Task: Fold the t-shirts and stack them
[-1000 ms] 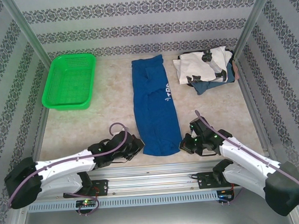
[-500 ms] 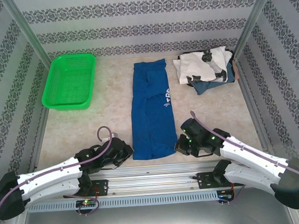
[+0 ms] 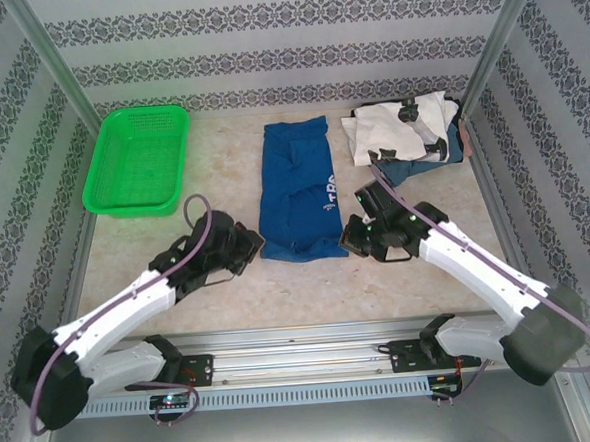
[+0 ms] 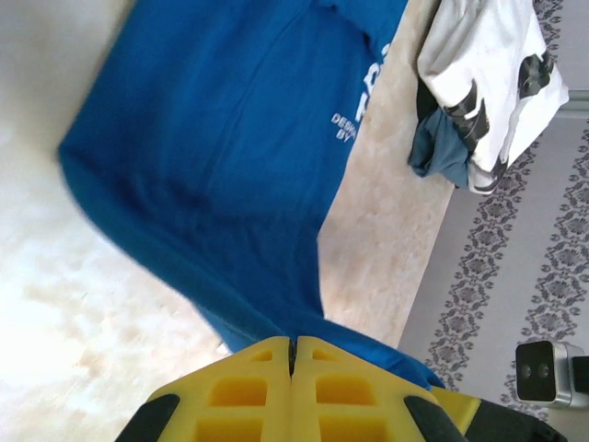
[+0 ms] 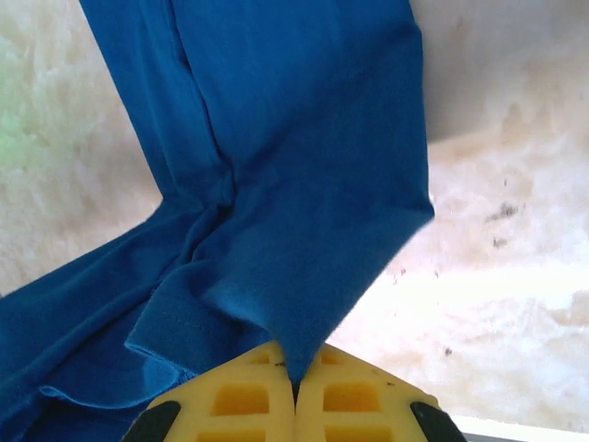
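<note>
Both near corners are pinched and cloth lies flat beyond, so my left gripper needs to move outward and down next, to release at the middle of the shirt's basket-side edge (image 3: 266, 186).
The royal-blue t-shirt (image 3: 295, 191) with white lettering lies lengthwise mid-table, its near end lifted and doubled back over itself. My left gripper (image 3: 253, 246) is shut on the shirt's near left corner; the yellow fingers (image 4: 248, 387) pinch blue cloth (image 4: 230, 166). At the near right corner my right gripper (image 3: 351, 236) is also shut on the hem, blue cloth (image 5: 294, 184) wedged between its yellow fingers (image 5: 345, 396). A white t-shirt with black marks (image 3: 401, 124) lies crumpled at the back right, on top of a bluish-grey one (image 3: 412, 169).
A green mesh basket (image 3: 138, 158) stands at the back left. Patterned walls and metal posts (image 3: 495, 43) close in the table. Bare tabletop (image 3: 279, 292) lies between the shirt and the near rail.
Both grippers have carried the shirt's near end away from the front edge toward the back, so the blue shirt now looks much shorter, folded over itself.
</note>
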You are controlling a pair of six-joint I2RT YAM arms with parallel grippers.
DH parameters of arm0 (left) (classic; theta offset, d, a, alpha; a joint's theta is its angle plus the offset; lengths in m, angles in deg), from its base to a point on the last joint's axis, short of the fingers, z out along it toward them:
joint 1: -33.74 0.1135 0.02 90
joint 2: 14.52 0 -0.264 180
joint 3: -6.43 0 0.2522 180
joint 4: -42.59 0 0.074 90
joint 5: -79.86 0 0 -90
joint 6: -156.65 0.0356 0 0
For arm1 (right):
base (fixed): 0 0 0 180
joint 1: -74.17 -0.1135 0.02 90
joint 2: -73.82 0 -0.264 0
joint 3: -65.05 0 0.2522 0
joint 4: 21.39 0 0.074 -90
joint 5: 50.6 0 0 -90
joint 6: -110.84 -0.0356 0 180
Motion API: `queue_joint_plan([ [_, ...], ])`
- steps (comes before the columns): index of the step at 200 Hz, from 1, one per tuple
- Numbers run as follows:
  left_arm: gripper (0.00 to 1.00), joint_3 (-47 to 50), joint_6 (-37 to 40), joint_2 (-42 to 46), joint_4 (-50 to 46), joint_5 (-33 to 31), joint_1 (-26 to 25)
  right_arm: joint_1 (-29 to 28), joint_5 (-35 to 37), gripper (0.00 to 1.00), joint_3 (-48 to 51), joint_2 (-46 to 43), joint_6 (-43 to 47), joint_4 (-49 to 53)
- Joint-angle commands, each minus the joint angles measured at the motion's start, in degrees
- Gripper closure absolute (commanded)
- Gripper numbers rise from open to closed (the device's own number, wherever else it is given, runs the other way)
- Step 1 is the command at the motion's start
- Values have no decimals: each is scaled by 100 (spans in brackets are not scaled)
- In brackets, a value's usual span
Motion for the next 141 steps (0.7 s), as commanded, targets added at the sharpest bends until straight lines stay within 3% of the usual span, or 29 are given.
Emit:
queue_joint_plan([
  [1, 100, -254, 503, -467, 586, 870, 488, 301, -234, 100, -566, 493, 660, 88],
  [72, 100, -1030, 840, -2166, 1307, 2020, 1750, 919, -504, 100, -2149, 2429, 1425, 185],
  [141, 100, -1726, 1022, -3467, 1621, 2463, 2133, 1260, -496, 100, -2999, 3775, 1778, 257],
])
